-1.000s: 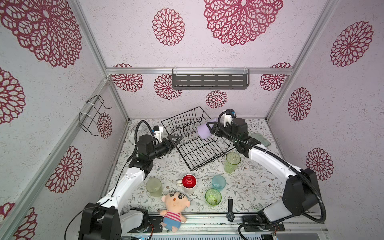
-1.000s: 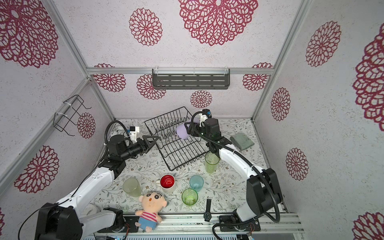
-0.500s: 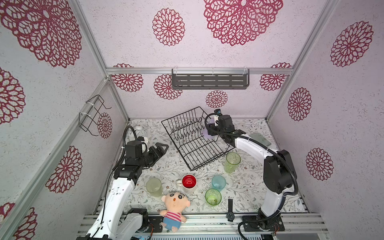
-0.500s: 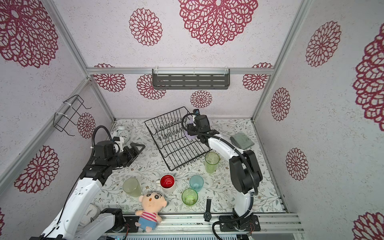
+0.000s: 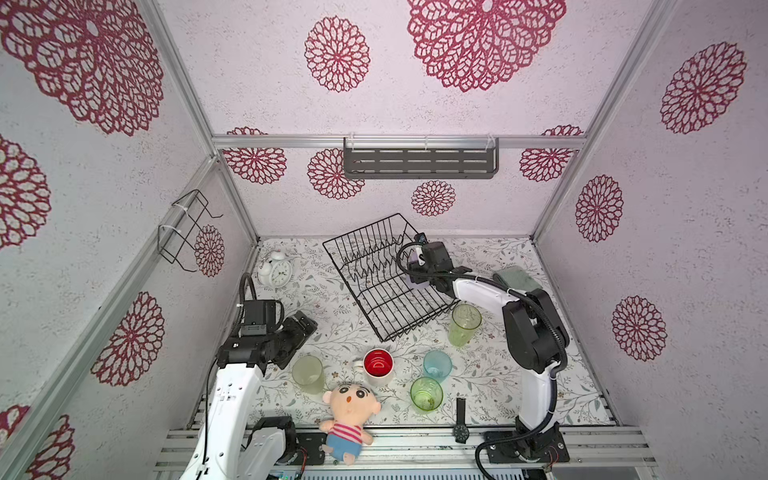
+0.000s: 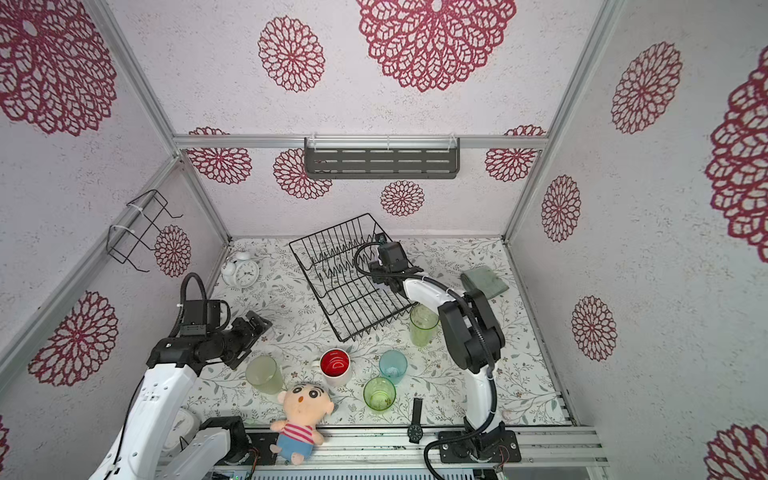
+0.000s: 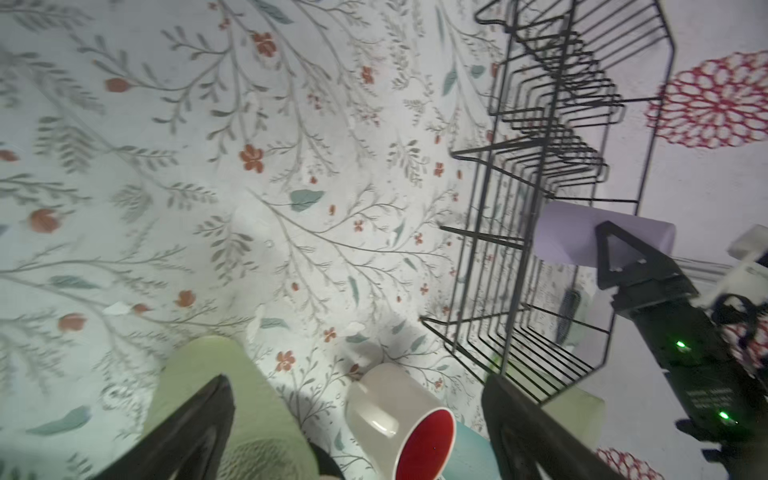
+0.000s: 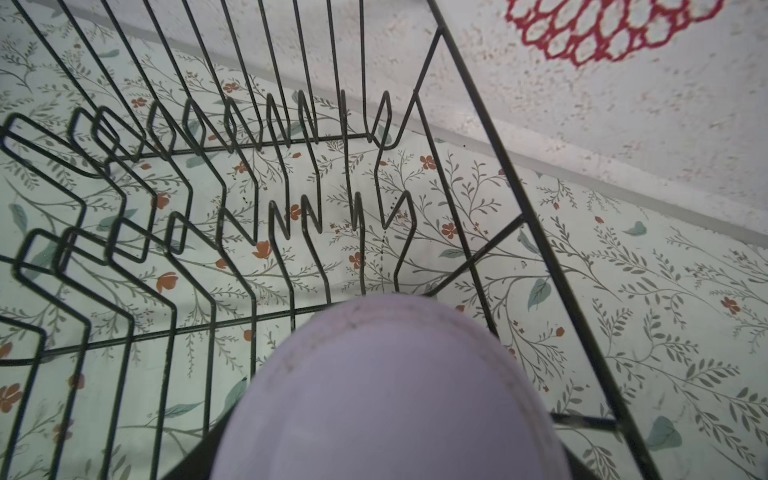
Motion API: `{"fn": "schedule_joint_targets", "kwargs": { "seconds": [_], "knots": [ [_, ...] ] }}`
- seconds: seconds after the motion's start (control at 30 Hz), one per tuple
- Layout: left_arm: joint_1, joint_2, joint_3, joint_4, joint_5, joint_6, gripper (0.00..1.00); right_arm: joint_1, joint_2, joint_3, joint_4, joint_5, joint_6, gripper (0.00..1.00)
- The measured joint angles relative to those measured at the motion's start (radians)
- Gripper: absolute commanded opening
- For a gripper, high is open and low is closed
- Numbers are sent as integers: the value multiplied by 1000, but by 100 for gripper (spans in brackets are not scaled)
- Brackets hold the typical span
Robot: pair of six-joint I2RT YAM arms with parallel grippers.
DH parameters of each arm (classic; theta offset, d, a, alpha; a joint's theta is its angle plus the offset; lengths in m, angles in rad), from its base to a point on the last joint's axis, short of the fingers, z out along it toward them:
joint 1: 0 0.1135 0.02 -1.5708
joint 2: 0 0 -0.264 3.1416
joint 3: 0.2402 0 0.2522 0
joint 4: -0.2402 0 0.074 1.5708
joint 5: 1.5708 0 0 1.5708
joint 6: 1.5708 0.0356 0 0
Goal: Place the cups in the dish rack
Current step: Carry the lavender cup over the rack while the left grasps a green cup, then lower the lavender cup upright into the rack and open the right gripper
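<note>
The lilac tumbler is already inside the rack's frame, so my right gripper will next ease slightly toward the rack's wires and open to release it onto the rack's bottom wires.
The black wire dish rack stands at the back middle. My right gripper is shut on the lilac tumbler, held upside down low inside the rack's right end. My left gripper hangs open and empty above the frosted beige tumbler. Beside that stand the white mug with red inside, a teal tumbler and two clear green tumblers.
A white alarm clock sits at the back left, a folded green cloth at the back right. A doll and a wristwatch lie at the front edge. A wire holder and grey shelf hang on the walls.
My left gripper has pulled back from the rack to the near left and opened. My right gripper has carried the lilac tumbler down into the rack.
</note>
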Motion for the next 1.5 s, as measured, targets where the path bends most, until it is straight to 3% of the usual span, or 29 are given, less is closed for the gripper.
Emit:
{"fn": "schedule_joint_targets", "kwargs": {
  "seconds": [0.2, 0.47, 0.67, 0.83, 1.07, 1.33, 1.5],
  "knots": [
    [0, -80, 31, -112, -91, -26, 99, 0, 16, 10, 17, 16, -1, 71],
    [0, -84, 39, -274, -187, -85, 97, 0, 28, 20, 37, 31, -8, 71],
    [0, -84, 39, -363, -242, -109, 89, 0, 61, 73, 40, 28, 3, 73],
    [0, -93, 39, -403, -255, -123, 85, 0, 67, 82, 35, 27, 15, 78],
    [0, -97, 39, -441, -298, -132, 84, 0, 72, 82, 4, 29, 38, 93],
    [0, -133, 29, -446, -285, -129, 78, 0, 64, 105, -51, 54, 53, 95],
    [-7, -154, 14, -443, -269, -127, 72, 0, -20, 104, -95, 43, 65, 94]
  ]
}}
